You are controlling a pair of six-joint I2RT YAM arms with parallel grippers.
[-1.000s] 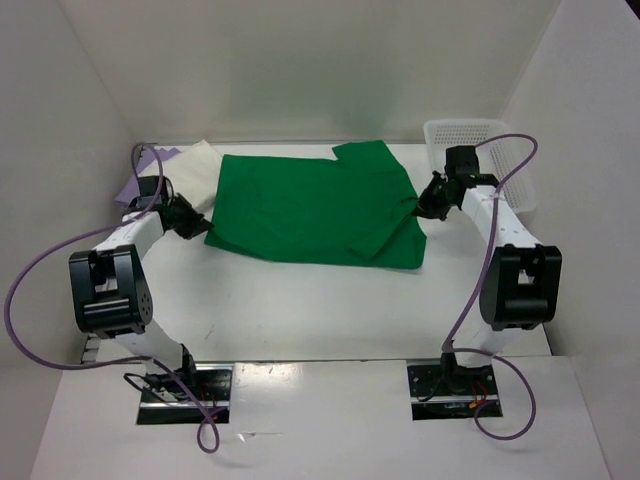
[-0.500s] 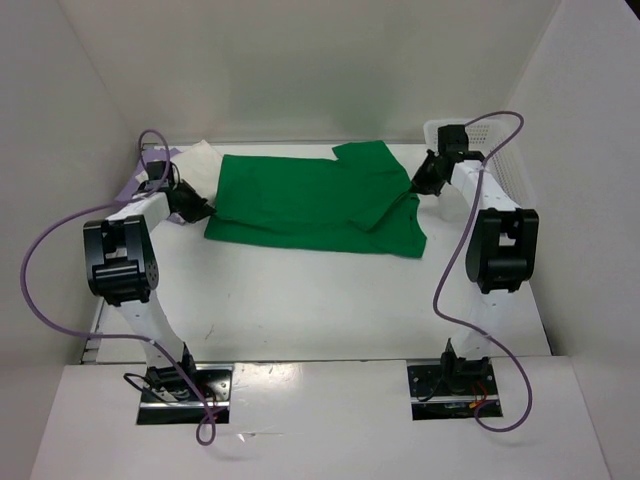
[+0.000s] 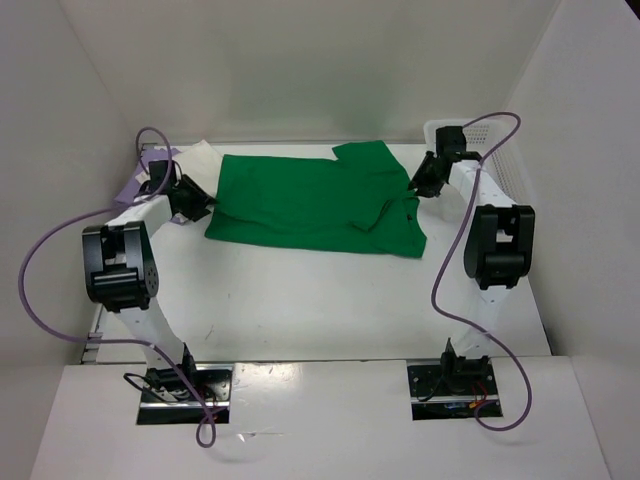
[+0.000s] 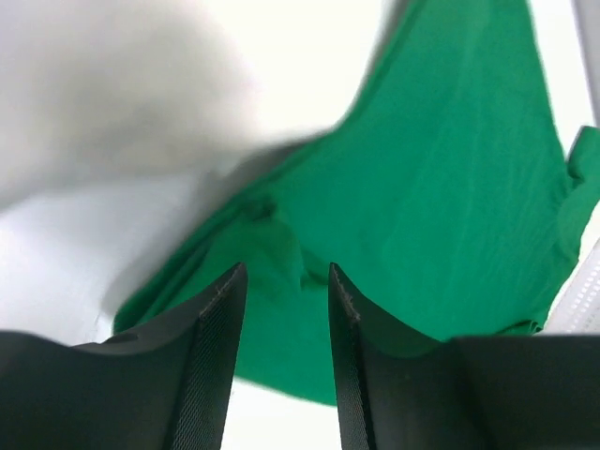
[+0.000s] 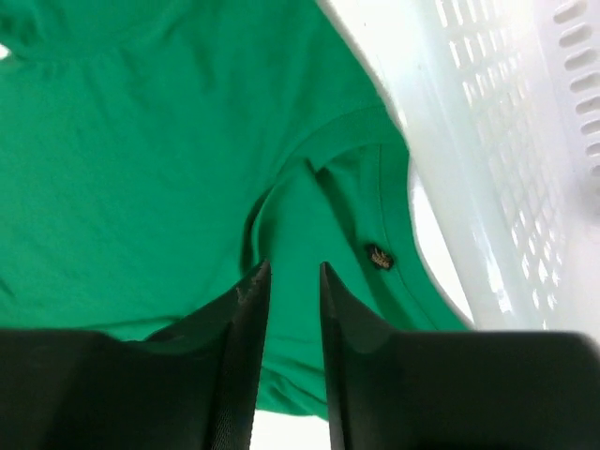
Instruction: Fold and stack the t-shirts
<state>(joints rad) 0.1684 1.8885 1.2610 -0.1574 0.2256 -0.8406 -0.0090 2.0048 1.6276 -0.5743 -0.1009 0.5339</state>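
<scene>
The green t-shirt's near corner (image 3: 211,235) (image 4: 127,321) is lower down and back toward my base. My left gripper will next move its open fingers back and lower them onto it.
The bright green t-shirt (image 3: 310,200) lies folded on the white table, with a sleeve doubled over at its right end. My left gripper (image 3: 203,208) hovers at the shirt's left edge. In the left wrist view that gripper (image 4: 286,270) is open, and the green cloth (image 4: 441,169) lies beyond its fingers, not between them. My right gripper (image 3: 415,188) is at the shirt's right edge, by the collar. It (image 5: 295,267) is open too, just above the green cloth (image 5: 141,141). The cream t-shirt (image 3: 200,160) and the lavender t-shirt (image 3: 132,186) lie at the back left.
A white mesh basket (image 3: 500,165) stands at the back right, close beside my right arm, and its wall (image 5: 497,141) fills the right of the right wrist view. White walls enclose the table on the left, back and right.
Both arms swung toward the back, carrying the shirt's near edge with them and narrowing the shirt. Both grippers, shut on the cloth before, have now opened and let go.
</scene>
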